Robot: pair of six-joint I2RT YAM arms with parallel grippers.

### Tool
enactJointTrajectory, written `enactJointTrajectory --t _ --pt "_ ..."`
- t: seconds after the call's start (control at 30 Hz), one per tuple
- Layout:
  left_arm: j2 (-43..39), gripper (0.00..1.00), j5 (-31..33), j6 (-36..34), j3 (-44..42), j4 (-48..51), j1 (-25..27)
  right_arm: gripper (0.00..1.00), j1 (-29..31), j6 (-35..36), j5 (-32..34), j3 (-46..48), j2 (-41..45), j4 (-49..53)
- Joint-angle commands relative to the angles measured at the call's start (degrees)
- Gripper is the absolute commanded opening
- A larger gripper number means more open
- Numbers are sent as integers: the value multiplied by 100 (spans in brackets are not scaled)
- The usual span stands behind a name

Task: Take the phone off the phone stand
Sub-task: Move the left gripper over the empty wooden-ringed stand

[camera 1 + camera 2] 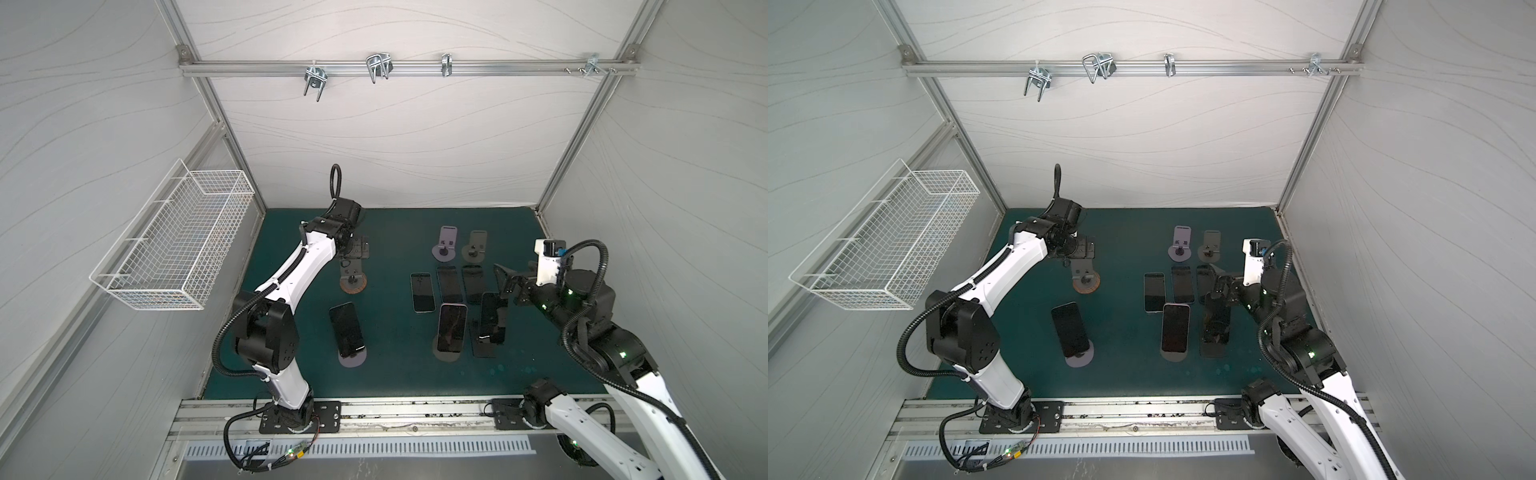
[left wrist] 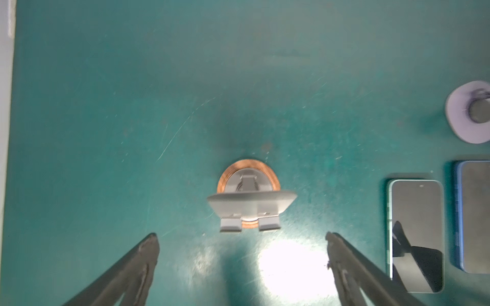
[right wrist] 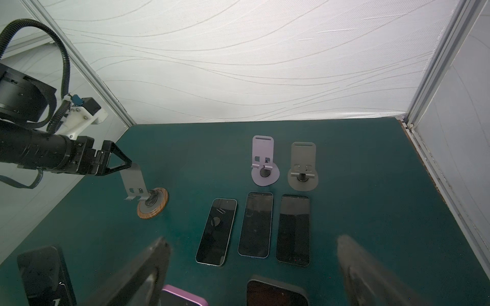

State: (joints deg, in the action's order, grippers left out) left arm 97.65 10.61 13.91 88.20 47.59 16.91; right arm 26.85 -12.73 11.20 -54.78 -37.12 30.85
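My left gripper should go down over the wood-based stand's upper plate (image 1: pixel 352 264) (image 2: pixel 251 202) and close on its side edges, because the open fingers are already lined up around it.
Three phones lean on stands near the front of the green mat: a black one (image 1: pixel 347 328) on a lilac-based stand (image 1: pixel 353 358), a pink-cased one (image 1: pixel 451 328) and a dark one (image 1: pixel 490 318). My right gripper (image 1: pixel 505 280) hovers open just behind the dark phone, holding nothing; in the right wrist view the pink phone (image 3: pixel 183 296) and the dark phone (image 3: pixel 275 291) lie below its spread fingers (image 3: pixel 161 249). My left gripper (image 2: pixel 241 238) is open and empty, close to an empty wood-based stand (image 2: pixel 249 201) at the back left.
Three phones (image 1: pixel 422 291) (image 1: pixel 449 282) (image 1: pixel 473 282) lie flat mid-mat. Behind them stand two empty stands, lilac (image 1: pixel 446 245) and grey (image 1: pixel 473 247). A white wire basket (image 1: pixel 174 245) hangs on the left wall. Walls close in the back and sides.
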Motion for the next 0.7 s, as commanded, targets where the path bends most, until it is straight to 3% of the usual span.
enactJointTrajectory --t 0.0,0.23,0.33,0.53,0.67 --pt "198 100 -163 -39 58 -246 -60 99 -31 -115 -3 -50 47 -58" --pt "636 99 88 198 154 -134 -117 99 -31 -145 -4 -88 19 -42" --pt "796 94 23 276 192 -134 -131 99 -31 -166 -28 -6 41 -123" --pt "1029 69 -93 432 168 -154 -157 99 -31 -212 6 -13 44 -81" --pt "1091 67 -121 428 96 -199 -170 99 -31 -195 33 3 55 -63"
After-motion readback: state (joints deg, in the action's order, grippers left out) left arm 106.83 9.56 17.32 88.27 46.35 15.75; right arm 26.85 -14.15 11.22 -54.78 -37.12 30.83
